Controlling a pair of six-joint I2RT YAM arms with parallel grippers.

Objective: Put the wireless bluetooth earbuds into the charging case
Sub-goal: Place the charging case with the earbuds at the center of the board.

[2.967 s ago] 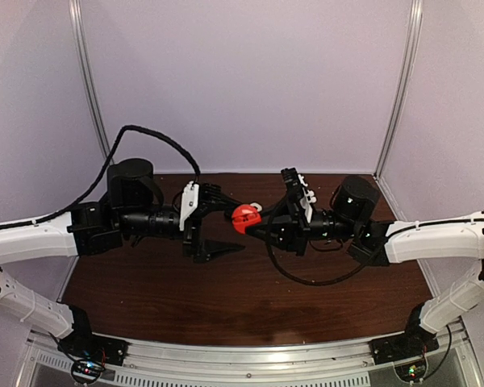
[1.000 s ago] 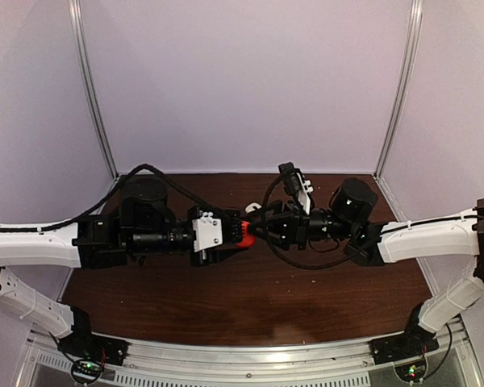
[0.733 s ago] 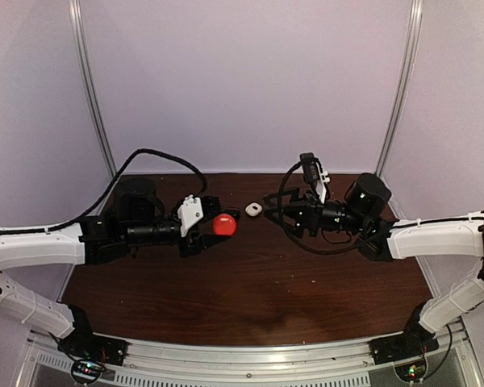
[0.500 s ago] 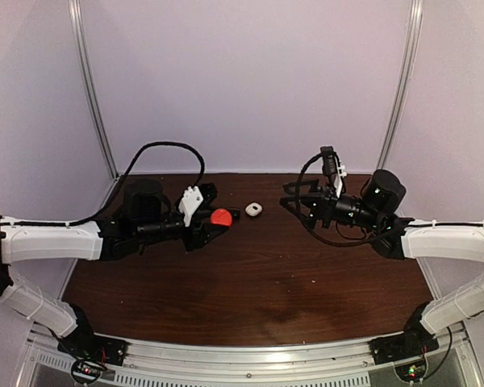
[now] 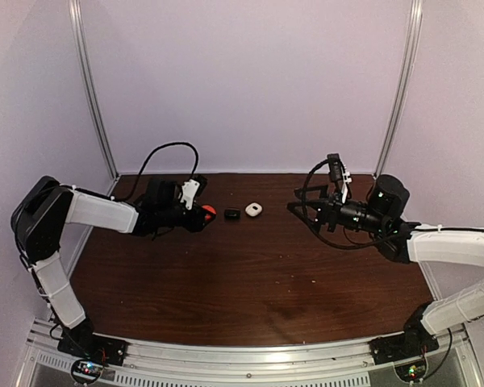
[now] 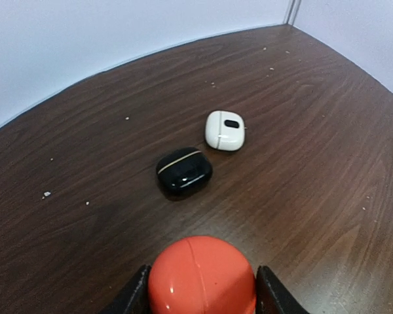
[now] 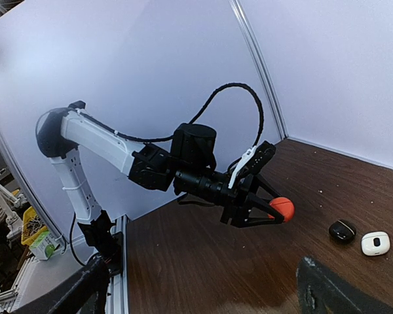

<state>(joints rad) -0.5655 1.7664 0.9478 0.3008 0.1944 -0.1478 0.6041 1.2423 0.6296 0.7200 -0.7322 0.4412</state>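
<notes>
I should next move my left gripper down and outward and release the red case [image 6: 202, 275] on the bare tabletop [image 6: 133, 209] beside the black case, since that spot lies below and outward.
A red charging case [image 6: 202, 275], closed with its seam showing, sits between the fingers [image 6: 134, 297] of my left gripper [image 5: 206, 214], which is shut on it low over the table at the back left. The right wrist view shows the same red case [image 7: 282, 208] at the left gripper's tips. My right gripper [image 5: 300, 208] hangs open at the back right, well apart from the case, with nothing between its fingers [image 7: 85, 291]. No wireless bluetooth earbuds show in any view.
A closed black case [image 5: 231, 214] and a closed white case [image 5: 253, 210] lie side by side on the brown table [image 5: 250, 282], just right of the red one. Black case [image 6: 184, 172] and white case [image 6: 225, 129] lie ahead of the left gripper. White walls stand behind.
The two grippers were together on the red case at the table's centre. My right gripper has opened and drawn back right. The left arm has carried the case back left and lower.
</notes>
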